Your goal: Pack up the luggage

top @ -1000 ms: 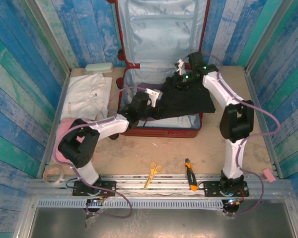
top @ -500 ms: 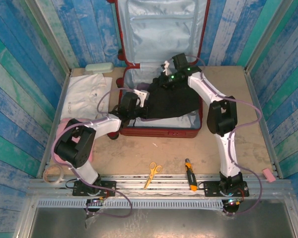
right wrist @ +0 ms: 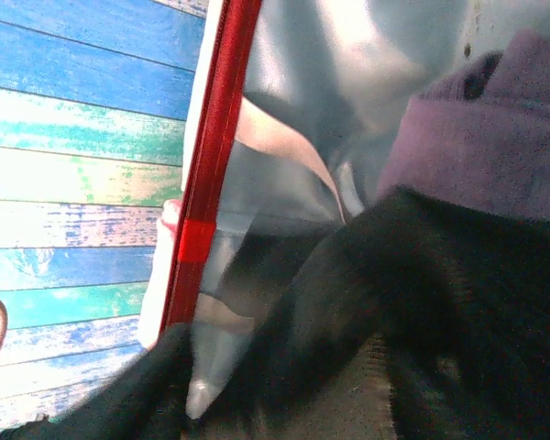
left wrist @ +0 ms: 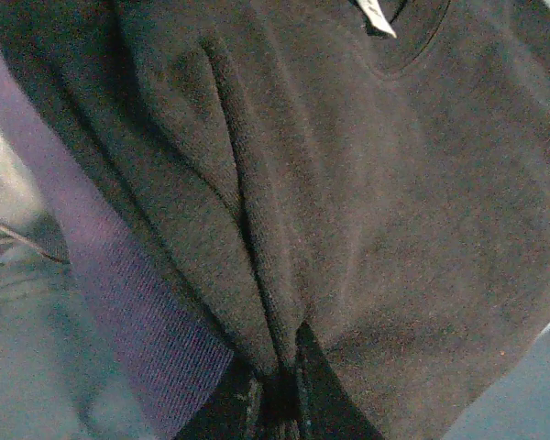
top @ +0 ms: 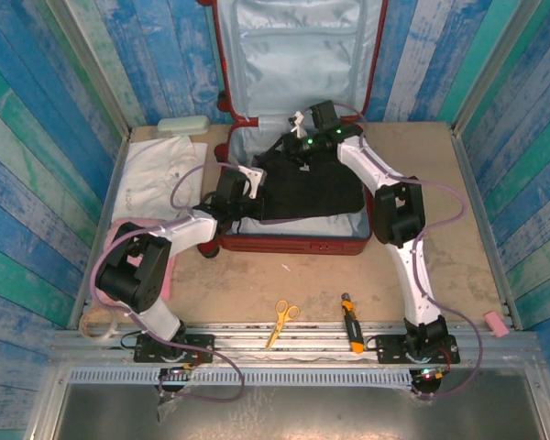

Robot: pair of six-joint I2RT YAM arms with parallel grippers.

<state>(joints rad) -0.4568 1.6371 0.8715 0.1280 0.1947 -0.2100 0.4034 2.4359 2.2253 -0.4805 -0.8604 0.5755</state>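
I should next pull the pinched fold of black cloth in my left gripper toward the suitcase's side by the white garment, beside that gripper, and release, as creases bunch the black cloth.
The luggage [top: 293, 246] is a dark-red suitcase lying open, its grey-blue lined lid standing against the back wall. A black garment [top: 312, 192] lies spread in its base. My left gripper [top: 246, 185] is at the garment's left edge. In the left wrist view a fold of the black cloth [left wrist: 367, 183] is pinched between the shut fingers [left wrist: 280, 403]. My right gripper [top: 300, 139] hovers over the garment's back edge near the hinge. Its left finger [right wrist: 151, 390] stands wide of the black cloth [right wrist: 458, 302], beside the red rim [right wrist: 222, 119].
Purple cloth [right wrist: 477, 137] lies under the black garment. On the table to the left are a white garment [top: 160, 179], a pale green case [top: 181, 126] and a tape roll [top: 99, 321]. Yellow scissors [top: 281, 316] and a utility knife [top: 351, 335] lie near the front edge.
Both arms have swung left, carrying the black garment fully over the suitcase base. The right gripper has opened and released the cloth; the left stays shut on it.
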